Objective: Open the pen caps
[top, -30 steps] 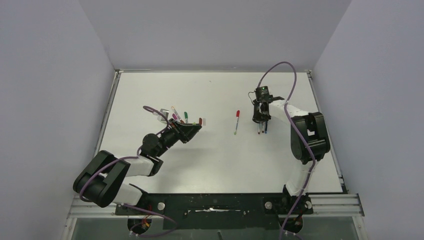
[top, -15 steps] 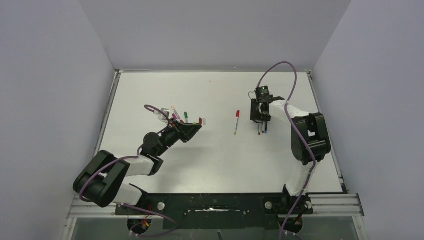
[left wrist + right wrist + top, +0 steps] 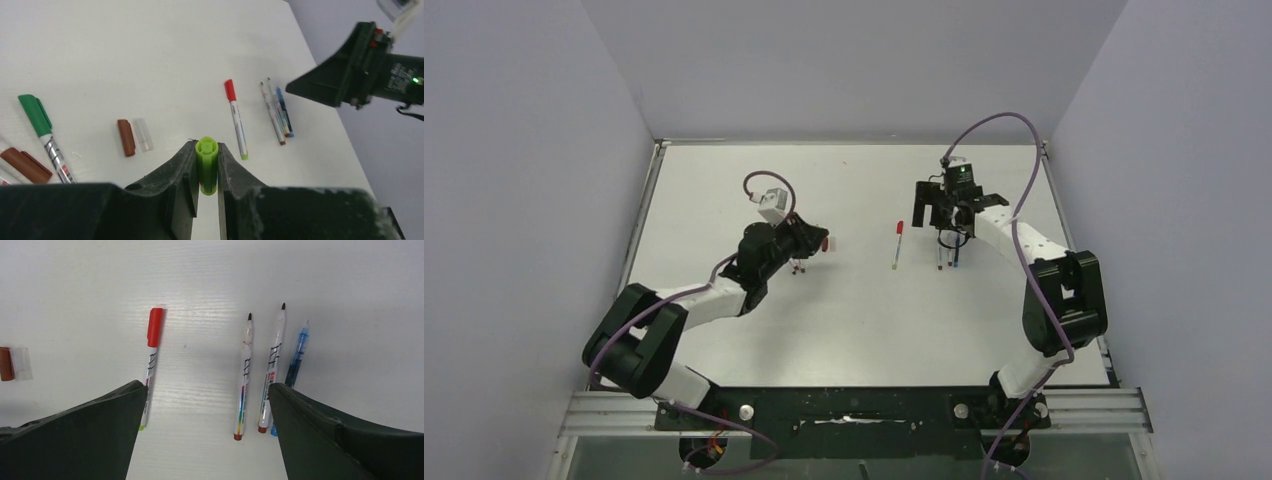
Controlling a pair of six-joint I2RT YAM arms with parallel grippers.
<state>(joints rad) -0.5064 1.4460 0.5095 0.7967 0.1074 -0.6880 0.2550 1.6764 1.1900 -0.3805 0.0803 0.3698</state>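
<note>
The robot will next move its left gripper across and down to release, since empty tabletop beside the clear cap [image 3: 142, 134] is below the gripper, to its right in the top view.
My left gripper [image 3: 206, 151] is shut on a lime green pen cap [image 3: 207, 170], held well above the table; in the top view that gripper [image 3: 812, 240] hangs left of centre. A pen with a red cap [image 3: 151, 360] lies in the middle of the table [image 3: 864, 300]. Three uncapped pens [image 3: 244, 375] lie side by side to its right, the outer one blue [image 3: 296, 357]. My right gripper [image 3: 206, 387] is open wide above these pens, touching none, and it also shows in the top view [image 3: 951, 212]. A loose maroon cap [image 3: 126, 137] and a clear cap [image 3: 142, 134] lie side by side.
A green-capped pen [image 3: 42, 127] and another maroon cap [image 3: 25, 165] lie at the left of the left wrist view. In the top view the left arm [image 3: 754, 255] covers most of that pile. Raised rails run along the table's left and right edges [image 3: 639, 220].
The right gripper has opened wide and pulled back from the three pens, which stay on the table. The left arm has moved toward the back over the pile of pens, still holding the lime cap.
</note>
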